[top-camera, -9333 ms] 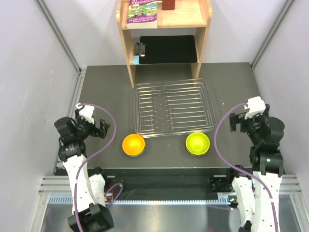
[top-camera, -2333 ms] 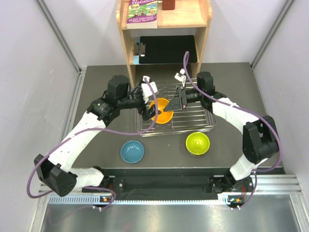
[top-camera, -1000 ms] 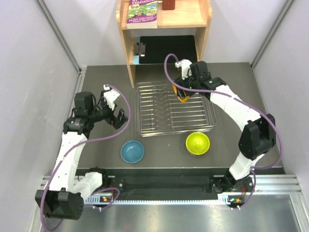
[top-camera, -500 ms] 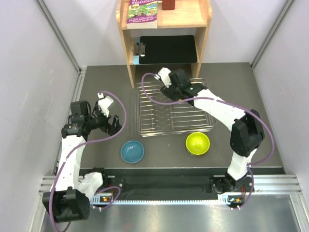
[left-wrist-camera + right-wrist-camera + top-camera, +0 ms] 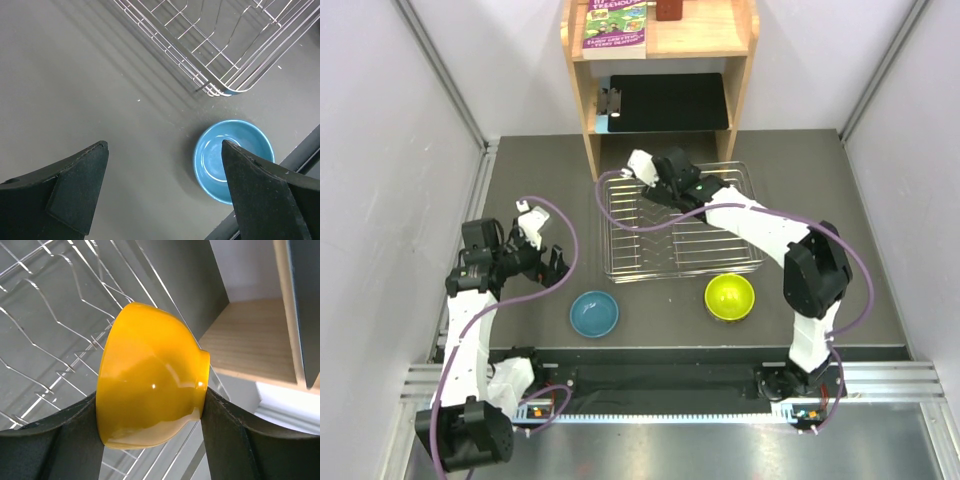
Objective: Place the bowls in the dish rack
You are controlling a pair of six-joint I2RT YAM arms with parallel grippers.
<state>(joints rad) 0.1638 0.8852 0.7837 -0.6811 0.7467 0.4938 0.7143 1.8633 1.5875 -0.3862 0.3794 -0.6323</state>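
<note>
Empty pegs of the dish rack lie to the left in the top view and down, so the right gripper will next move there and let go of the tilted orange bowl.
My right gripper [image 5: 150, 405] is shut on the orange bowl [image 5: 150, 390], which is held tilted on its side by rim and foot above the tines of the dish rack [image 5: 45, 315]. From above, that gripper [image 5: 658, 190] hangs over the back-left part of the rack [image 5: 757, 250] and hides the orange bowl. The blue bowl [image 5: 594, 313] and the lime-green bowl [image 5: 730, 296] sit upright on the table just in front of the rack. My left gripper [image 5: 552, 262] is open and holds nothing, left of the rack. Its wrist view shows the blue bowl [image 5: 233, 167] beside its right finger.
A wooden shelf unit [image 5: 660, 60] stands right behind the rack, with a book [image 5: 616, 25] on top and a black clipboard [image 5: 670, 100] under it. Grey walls close in both sides. The table's front edge runs just below the two bowls.
My right gripper has carried the orange bowl leftward along the back of the rack. The left arm has drawn back to the left and nearer its base, still open.
</note>
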